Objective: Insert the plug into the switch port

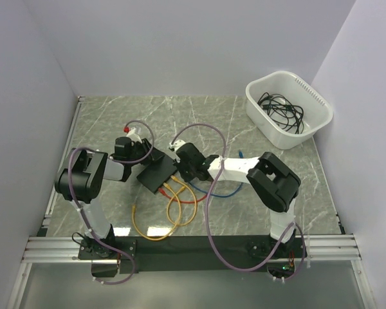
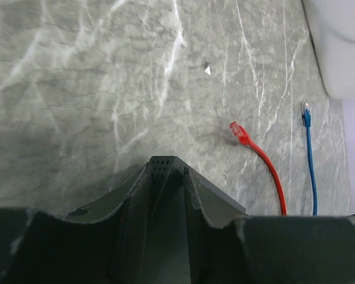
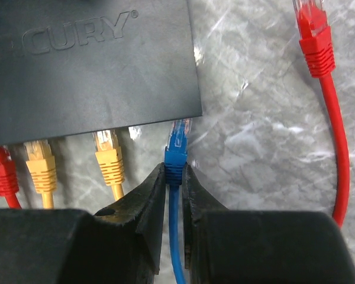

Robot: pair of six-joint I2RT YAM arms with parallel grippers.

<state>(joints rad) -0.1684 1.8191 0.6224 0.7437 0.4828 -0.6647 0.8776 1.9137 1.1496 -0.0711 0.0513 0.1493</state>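
The clear tip still shows outside, so the robot's right gripper should next push the blue plug [image 3: 177, 152] in toward the switch's near edge [image 3: 182, 119] beside the switch's corner and let go of the plug's boot.
The switch [image 1: 156, 174] is a flat black box lying between the two arms. In the left wrist view its vented corner [image 2: 160, 165] sits between the fingers of my left gripper [image 2: 165, 173], which is shut on it from the far-left side. My right gripper [image 3: 174, 168] is shut on the boot of a blue plug [image 3: 177, 152]. The plug's clear tip points at the switch's [image 3: 94, 65] near edge, close to its right corner, and just reaches that edge. Whether the tip has entered a port is hidden under the edge.
Two yellow plugs [image 3: 109, 157] [image 3: 40, 163] and a red one [image 3: 1, 171] sit along the same switch edge. A loose red plug [image 3: 313, 35] lies to the right. Yellow cable loops [image 1: 161, 219] lie near the bases. A white tub [image 1: 288, 109] holds black cables at the back right.
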